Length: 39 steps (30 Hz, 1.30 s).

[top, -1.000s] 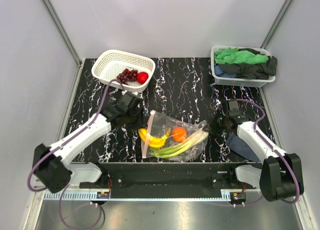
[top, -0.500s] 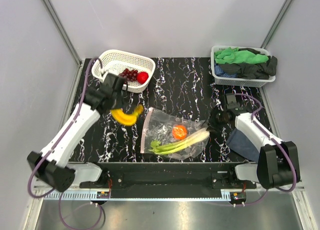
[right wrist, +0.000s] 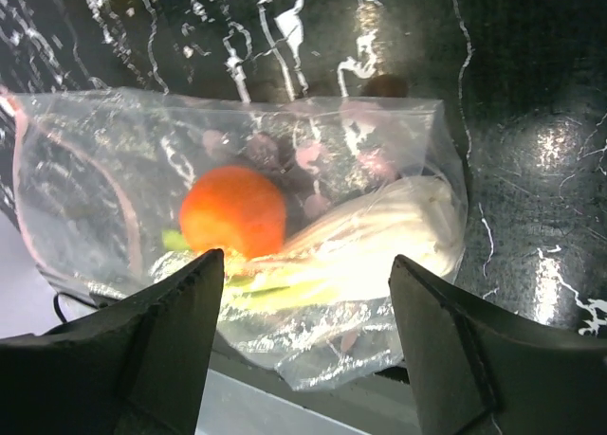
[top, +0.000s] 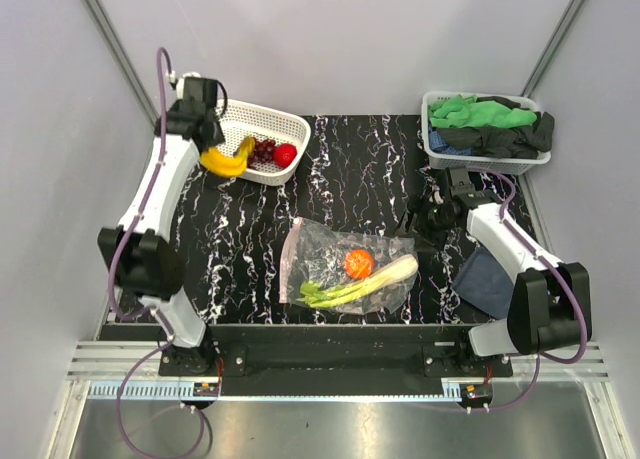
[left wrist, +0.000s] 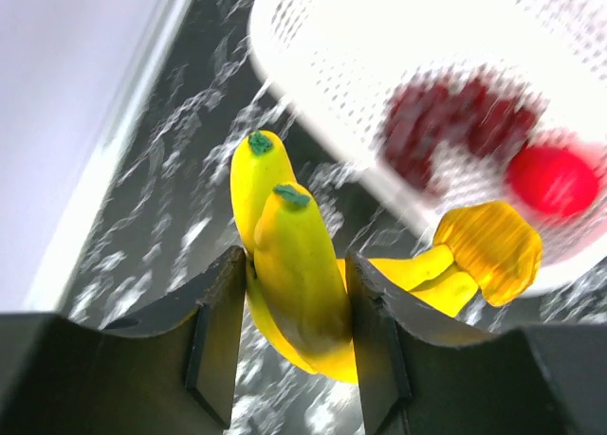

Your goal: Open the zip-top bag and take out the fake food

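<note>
My left gripper should next move outward, lower the banana (top: pixel 230 161) and release it there, because the empty bottom of the basket beside the grapes is below and outward of my left gripper.
The clear zip-top bag (top: pixel 345 264) lies flat mid-table with its pinkish zip strip (top: pixel 288 264) on the left side; inside it are an orange piece (top: pixel 358 263) (right wrist: pixel 232 210) and pale-green stalks (top: pixel 362 283) (right wrist: pixel 365 241). My left gripper (top: pixel 215 151) (left wrist: pixel 289 307) is shut on the yellow banana (top: pixel 230 161) (left wrist: pixel 299 279), held in the air at the left rim of the white basket (top: pixel 225 114) (left wrist: pixel 332 65). Purple grapes (top: pixel 262 150) (left wrist: pixel 455 132) and a red round fruit (top: pixel 285 155) (left wrist: pixel 553 179) lie in that basket. My right gripper (top: pixel 413 222) (right wrist: pixel 302 345) stands open just right of the bag, with nothing between its fingers.
A second white basket (top: pixel 485 161) at the back right holds green and black cloths (top: pixel 490 119). A dark blue cloth (top: pixel 487 284) lies on the table under my right arm. Grey walls close in the table on three sides.
My left gripper pulled the banana out of the bag and carried it up and left to the white basket. My right gripper opened, let go of the bag's right edge, and backed off slightly.
</note>
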Motion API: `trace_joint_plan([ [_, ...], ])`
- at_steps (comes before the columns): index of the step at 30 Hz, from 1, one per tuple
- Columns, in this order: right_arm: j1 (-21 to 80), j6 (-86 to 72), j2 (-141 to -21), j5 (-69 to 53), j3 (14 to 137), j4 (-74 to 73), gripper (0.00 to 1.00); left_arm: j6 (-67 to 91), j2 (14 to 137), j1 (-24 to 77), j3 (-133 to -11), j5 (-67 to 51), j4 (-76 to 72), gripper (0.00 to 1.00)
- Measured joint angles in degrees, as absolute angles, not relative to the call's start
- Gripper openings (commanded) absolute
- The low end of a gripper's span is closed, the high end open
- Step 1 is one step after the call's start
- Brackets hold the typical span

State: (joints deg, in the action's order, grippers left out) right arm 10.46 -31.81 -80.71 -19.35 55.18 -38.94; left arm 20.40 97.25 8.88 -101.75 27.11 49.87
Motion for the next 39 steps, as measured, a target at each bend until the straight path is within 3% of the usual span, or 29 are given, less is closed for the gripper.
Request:
trace_joint_plan([
  [6, 10.5, -29.1, -80.8, -21.6, 58.5, -40.9, 0.83, 28.6, 112.7, 0.5, -115.3, 16.9, 41.3, 0.0],
  [12, 10.5, -28.5, -80.0, -22.3, 58.8, -42.1, 0.86, 38.6, 122.3, -6.3, -115.6, 9.3, 29.7, 0.04],
  [15, 10.5, -28.8, -78.6, -22.4, 58.8, -42.4, 0.87, 42.3, 125.8, -7.2, -114.5, 6.3, 24.4, 0.33],
  [16, 10.5, -29.0, -78.0, -22.3, 58.8, -42.5, 0.87, 43.5, 126.8, -7.1, -114.0, 5.2, 22.7, 0.48],
  [19, 10.5, -29.9, -75.3, -22.2, 58.8, -42.8, 0.88, 46.2, 129.5, -6.6, -113.8, 2.7, 19.3, 0.7],
  [20, 10.5, -30.1, -74.3, -22.2, 58.8, -42.8, 0.88, 46.7, 130.0, -6.3, -113.8, 2.3, 18.9, 0.85],
  [23, 10.5, -30.3, -72.2, -22.5, 58.4, -42.8, 0.89, 47.2, 130.0, -5.9, -113.0, 1.9, 17.0, 0.97],
  [25, 10.5, -30.0, -71.7, -23.6, 58.2, -42.9, 0.91, 46.5, 129.4, -5.6, -111.7, 1.9, 15.8, 0.98],
  [26, 10.5, -29.6, -71.7, -24.0, 58.2, -42.9, 0.98, 46.0, 128.6, -5.5, -110.6, 1.9, 15.7, 0.98],
  [27, 10.5, -29.0, -71.7, -24.9, 58.2, -43.0, 1.0, 45.4, 127.6, -5.5, -109.4, 1.8, 15.9, 0.98],
  [33, 13.2, -25.0, -72.7, -26.9, 61.9, -46.9, 1.0, 39.9, 114.3, -4.7, -96.7, 1.7, 17.8, 0.89],
  [39, 25.5, -23.5, -74.3, -24.8, 67.9, -48.5, 1.0, 32.5, 91.4, 4.6, -81.5, -0.9, 19.3, 0.81],
])
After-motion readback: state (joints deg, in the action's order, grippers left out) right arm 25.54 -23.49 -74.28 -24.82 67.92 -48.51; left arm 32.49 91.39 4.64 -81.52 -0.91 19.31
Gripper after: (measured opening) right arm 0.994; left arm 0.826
